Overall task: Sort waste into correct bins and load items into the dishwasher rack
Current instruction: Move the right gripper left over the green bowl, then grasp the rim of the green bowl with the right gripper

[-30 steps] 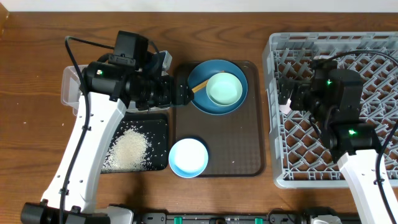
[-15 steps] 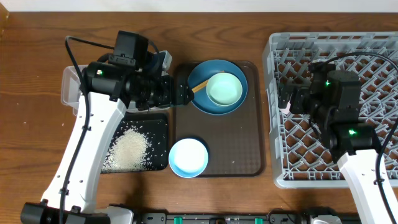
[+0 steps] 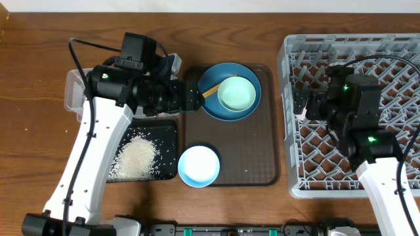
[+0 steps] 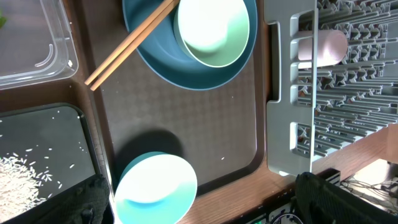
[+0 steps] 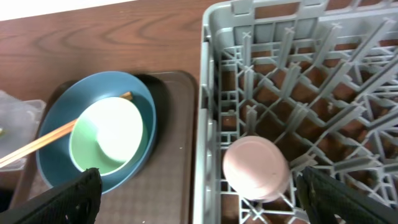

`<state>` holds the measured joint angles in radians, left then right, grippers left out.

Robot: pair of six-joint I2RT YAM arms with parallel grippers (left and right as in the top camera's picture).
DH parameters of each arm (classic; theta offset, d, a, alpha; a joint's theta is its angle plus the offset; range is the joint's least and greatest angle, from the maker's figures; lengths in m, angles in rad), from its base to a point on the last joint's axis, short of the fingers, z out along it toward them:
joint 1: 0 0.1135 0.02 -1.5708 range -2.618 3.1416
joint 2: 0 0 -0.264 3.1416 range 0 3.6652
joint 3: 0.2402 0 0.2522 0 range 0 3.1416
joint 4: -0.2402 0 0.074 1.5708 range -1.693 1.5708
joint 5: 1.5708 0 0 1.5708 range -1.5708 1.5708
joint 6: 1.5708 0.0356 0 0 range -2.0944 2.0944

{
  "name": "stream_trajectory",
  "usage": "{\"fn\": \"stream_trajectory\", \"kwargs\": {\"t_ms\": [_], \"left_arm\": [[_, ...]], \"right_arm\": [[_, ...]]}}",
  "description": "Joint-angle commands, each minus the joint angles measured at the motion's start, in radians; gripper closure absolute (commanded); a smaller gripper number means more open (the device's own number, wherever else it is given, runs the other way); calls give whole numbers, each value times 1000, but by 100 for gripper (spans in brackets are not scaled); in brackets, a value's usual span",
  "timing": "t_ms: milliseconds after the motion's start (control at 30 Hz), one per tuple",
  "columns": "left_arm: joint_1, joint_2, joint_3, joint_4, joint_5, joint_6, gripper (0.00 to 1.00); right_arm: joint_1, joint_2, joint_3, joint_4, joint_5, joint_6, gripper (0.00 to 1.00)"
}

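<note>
The mint-green bowl sits uppermost, so I will next bring my right gripper left in the overhead view and down onto the bowl's rim beside the chopsticks.
The dark-blue plate [image 3: 209, 108] sits at the back of the brown tray, holding the mint-green bowl [image 3: 236, 93] and a pair of chopsticks [image 3: 211, 92]. The white bowl [image 3: 199, 165] stands on the tray's front left corner. The pink cup [image 5: 255, 168] lies in the grey rack [image 3: 394, 59] near its left wall. My left gripper [image 3: 190, 98] is open and empty over the tray's left edge; in the left wrist view [image 4: 205, 205] its fingers spread above the white bowl [image 4: 155, 190]. My right gripper [image 5: 208, 199] is open and empty above the cup. The napkin is hidden.
The black tray [image 3: 167, 131] holds loose rice [image 3: 136, 157] at the front left. The clear tub [image 3: 73, 98] lies behind it, mostly under my left arm. The brown serving tray [image 3: 249, 151] lies between the bins and the rack.
My right arm has stayed almost still over the rack. My left arm and all the dishes have stayed where they were.
</note>
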<state>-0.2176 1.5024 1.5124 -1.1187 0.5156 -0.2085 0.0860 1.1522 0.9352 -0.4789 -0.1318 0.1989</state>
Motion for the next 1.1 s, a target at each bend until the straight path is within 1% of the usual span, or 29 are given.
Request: {"fn": "stream_trajectory", "kwargs": {"t_ms": [0, 67, 100, 133, 200, 233, 300, 367, 433, 500, 533, 633, 700, 767, 833, 933, 1067], "left_arm": [[3, 1, -5, -2, -12, 9, 2], [3, 1, -5, -2, -12, 9, 2], [3, 1, -5, -2, -12, 9, 2], [3, 1, -5, -2, -12, 9, 2], [3, 1, -5, -2, -12, 9, 2], [3, 1, -5, -2, -12, 9, 2], [3, 1, -5, -2, -12, 9, 2], [3, 1, -5, -2, -12, 9, 2], [3, 1, -5, -2, -12, 9, 2], [3, 1, -5, -2, -12, 9, 2], [3, 1, -5, -2, -12, 9, 2], [3, 1, -5, -2, -12, 9, 2], [3, 1, -5, -2, -12, 9, 2], [3, 1, -5, -2, -12, 9, 2], [3, 1, -5, -2, -12, 9, 2], [3, 1, -5, -2, -12, 9, 2], [3, 1, -5, -2, -12, 9, 2]], "right_arm": [[-6, -1, 17, -28, -147, -13, 1], [-6, 2, 17, -21, -245, 10, 1], [-4, 6, 17, -8, -290, 34, 5], [0, 9, 16, 5, -331, 53, 15], [23, 14, 17, 34, -386, 70, 23], [42, 18, 17, 44, -383, 70, 28], [90, 26, 17, 60, -344, 70, 35], [163, 41, 17, 75, -255, 69, 40], [219, 56, 17, 89, -183, 69, 49], [283, 78, 17, 113, -113, 69, 60], [326, 96, 17, 137, -66, 68, 62], [395, 132, 17, 177, 40, 52, 64], [448, 171, 16, 203, 161, 33, 62], [483, 206, 16, 222, 232, 27, 61], [507, 242, 17, 248, 248, 14, 59], [535, 306, 16, 305, 248, 2, 50], [560, 388, 17, 390, 248, -53, 47]]}}
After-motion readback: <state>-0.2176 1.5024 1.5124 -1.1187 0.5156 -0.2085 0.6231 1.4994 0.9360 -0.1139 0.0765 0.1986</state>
